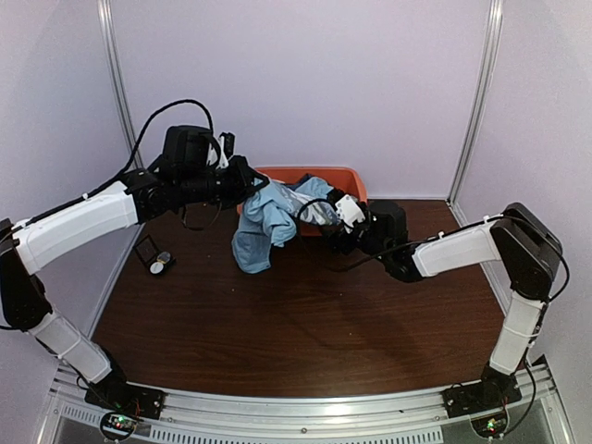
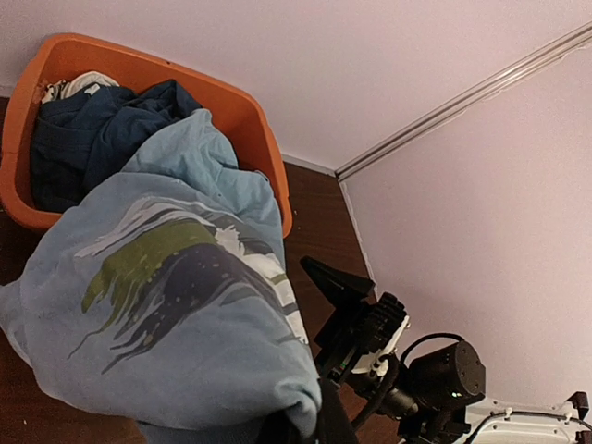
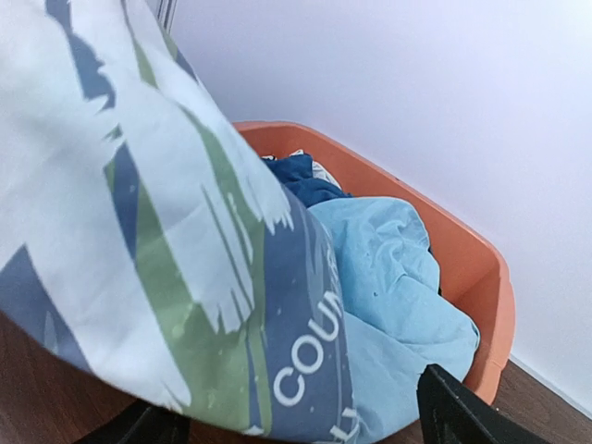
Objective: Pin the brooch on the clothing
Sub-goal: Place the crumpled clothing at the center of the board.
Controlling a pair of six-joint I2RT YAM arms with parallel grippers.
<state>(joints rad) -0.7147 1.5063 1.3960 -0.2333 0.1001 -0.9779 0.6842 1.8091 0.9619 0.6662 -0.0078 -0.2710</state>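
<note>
The shirt still trails into the basket (image 1: pixel 347 176), so my left gripper will pull back and to the left in the top view before it releases the fold of the shirt.
The clothing (image 1: pixel 264 227), a light blue T-shirt with a white, green and blue print, hangs half out of the orange basket (image 1: pixel 347 176). My left gripper (image 1: pixel 248 182) is shut on a bunched fold of it (image 2: pixel 185 305), pinched at the bottom of the left wrist view (image 2: pixel 310 421). My right gripper (image 1: pixel 344 222) is open at the shirt's right side. In its wrist view the printed cloth (image 3: pixel 185 240) droops between the wide-spread fingers (image 3: pixel 458 412). The brooch (image 1: pixel 158 266), a small pale disc, lies on the table at the left, far from both grippers.
A small black case (image 1: pixel 146 249) sits beside the brooch. A dark blue garment (image 2: pixel 83 139) stays in the basket against the back wall. Metal frame posts (image 1: pixel 117 79) stand at the rear corners, and dark wood tabletop (image 1: pixel 305 324) lies in front.
</note>
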